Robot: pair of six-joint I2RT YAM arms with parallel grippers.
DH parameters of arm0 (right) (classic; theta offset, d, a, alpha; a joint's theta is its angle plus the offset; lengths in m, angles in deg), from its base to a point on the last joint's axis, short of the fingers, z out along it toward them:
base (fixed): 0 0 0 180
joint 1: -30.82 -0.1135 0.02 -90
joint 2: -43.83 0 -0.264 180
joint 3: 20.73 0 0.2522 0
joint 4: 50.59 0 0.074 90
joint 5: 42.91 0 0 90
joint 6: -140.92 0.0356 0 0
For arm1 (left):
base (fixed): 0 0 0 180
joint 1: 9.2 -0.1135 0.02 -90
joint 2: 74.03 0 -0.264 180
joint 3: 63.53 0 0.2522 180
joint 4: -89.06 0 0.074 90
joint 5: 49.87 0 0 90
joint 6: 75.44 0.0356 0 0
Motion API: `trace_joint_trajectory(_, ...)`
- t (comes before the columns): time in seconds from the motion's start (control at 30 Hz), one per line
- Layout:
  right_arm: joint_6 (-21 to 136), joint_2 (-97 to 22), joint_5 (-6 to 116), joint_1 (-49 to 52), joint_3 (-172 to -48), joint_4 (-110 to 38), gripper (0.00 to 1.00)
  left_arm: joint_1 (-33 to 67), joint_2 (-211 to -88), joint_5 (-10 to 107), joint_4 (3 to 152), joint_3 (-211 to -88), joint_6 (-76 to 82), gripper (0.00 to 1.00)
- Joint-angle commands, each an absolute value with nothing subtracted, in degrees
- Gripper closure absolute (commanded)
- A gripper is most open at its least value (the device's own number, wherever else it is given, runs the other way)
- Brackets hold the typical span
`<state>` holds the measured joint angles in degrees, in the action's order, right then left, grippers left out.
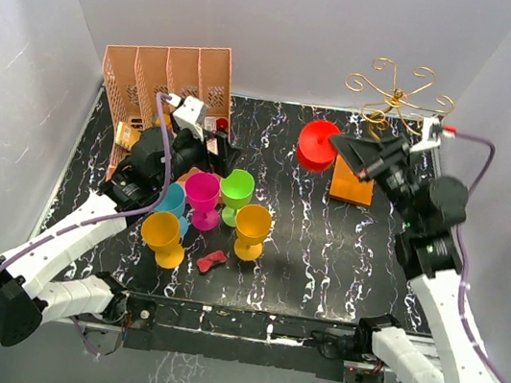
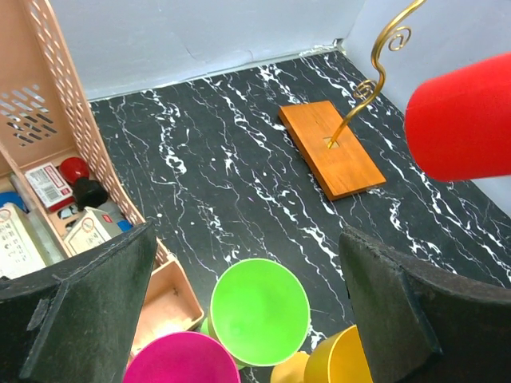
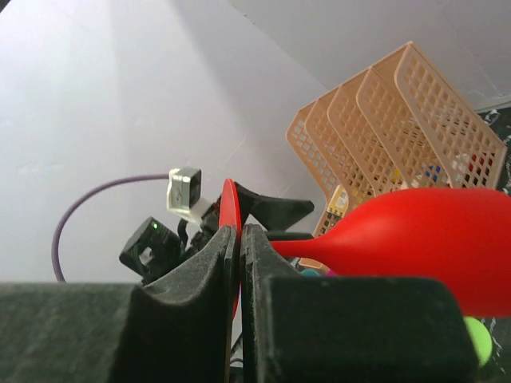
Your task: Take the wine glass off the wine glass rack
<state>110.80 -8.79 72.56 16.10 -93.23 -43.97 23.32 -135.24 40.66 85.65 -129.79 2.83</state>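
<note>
I will turn my left gripper next and move it to the right in the top view, onto the wine glass's bowl rim (image 1: 310, 163) (image 2: 417, 137), because my right gripper is holding the wine glass's foot.
The red wine glass (image 1: 318, 145) hangs in the air just left of the wine glass rack, a gold wire stand (image 1: 398, 93) on an orange-brown wooden base (image 1: 352, 181). My right gripper (image 1: 343, 145) is shut on the glass's thin round foot (image 3: 229, 214); stem and bowl (image 3: 431, 239) hang down below it. In the left wrist view the red wine glass (image 2: 463, 120) floats clear of the gold wire (image 2: 382, 60) and the wooden base (image 2: 331, 148). My left gripper (image 2: 246, 239) is open and empty above the coloured cups.
Green (image 1: 236, 189), magenta (image 1: 203, 190), orange (image 1: 252, 222), yellow (image 1: 161, 232) and blue (image 1: 173, 200) cups stand in a cluster at left centre. A small red object (image 1: 212, 261) lies in front of them. The pink slotted organiser (image 1: 171, 81) stands at the back left.
</note>
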Motion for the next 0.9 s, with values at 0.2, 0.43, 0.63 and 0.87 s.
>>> trace_joint_trajectory(0.2, 113.4, 13.8, 61.2, 16.4, -75.6, -49.3, 0.92, 24.4, -133.7, 50.6, 83.6, -130.5, -11.0, 0.05)
trace_joint_trajectory(0.43, 123.5, 18.6, 61.2, 16.3, -71.0, -57.5, 0.92, 24.3, -130.0, 63.4, 94.8, -126.3, -38.4, 0.03)
trace_joint_trajectory(0.63, 140.8, 12.9, 69.8, 16.3, -68.6, -74.9, 0.92, 24.3, -132.9, 74.4, 121.8, -118.3, -60.0, 0.03)
trace_joint_trajectory(0.87, 153.8, 8.9, 73.8, 16.3, -65.0, -90.1, 0.92, 24.4, -135.4, 76.4, 140.0, -113.5, -68.6, 0.03)
